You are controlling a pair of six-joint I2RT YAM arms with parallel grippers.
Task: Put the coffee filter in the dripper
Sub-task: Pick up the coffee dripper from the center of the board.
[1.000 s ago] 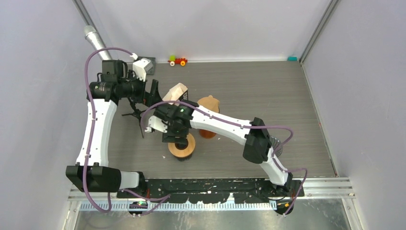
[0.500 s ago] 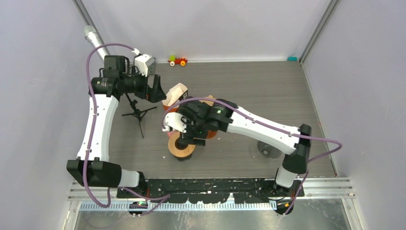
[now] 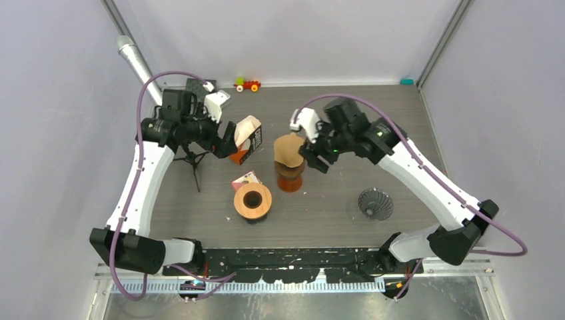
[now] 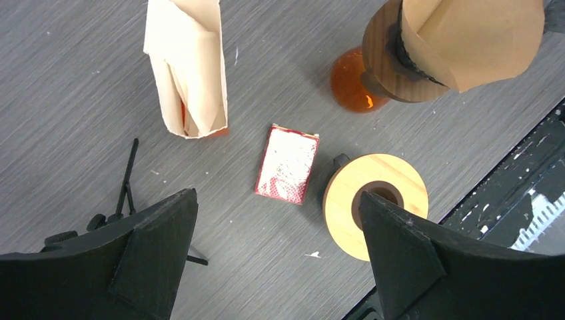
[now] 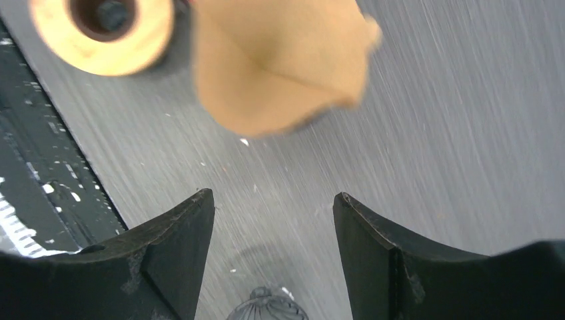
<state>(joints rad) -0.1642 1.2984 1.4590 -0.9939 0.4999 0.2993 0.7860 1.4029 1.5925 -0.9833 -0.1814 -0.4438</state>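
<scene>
The dripper is below my right gripper and to its right in the top view, so my right gripper will move down and back to the dripper's far rim (image 3: 387, 194).
A brown paper coffee filter (image 3: 288, 149) rests on top of a wood-collared amber glass stand (image 3: 290, 180) at mid table. It also shows in the left wrist view (image 4: 466, 37) and, blurred, in the right wrist view (image 5: 286, 60). A dark ribbed dripper (image 3: 375, 203) stands alone at the right front, and its narrow foot shows in the right wrist view (image 5: 266, 308). My right gripper (image 3: 312, 148) is open and empty just right of the filter (image 5: 274, 195). My left gripper (image 3: 226, 140) is open and empty beside a pale filter bag (image 3: 246, 135), above the table (image 4: 276, 200).
A round wooden ring (image 3: 252, 201) and a red packet (image 3: 244, 180) lie in front of the bag. A small black tripod (image 3: 191, 160) stands at the left. A toy car (image 3: 247, 85) sits by the back wall. The black rail (image 3: 293, 257) runs along the near edge.
My right arm has swung from over the wooden ring back and to the right, ending beside the filter and uncovering the dark dripper. My left gripper has moved right toward the filter bag.
</scene>
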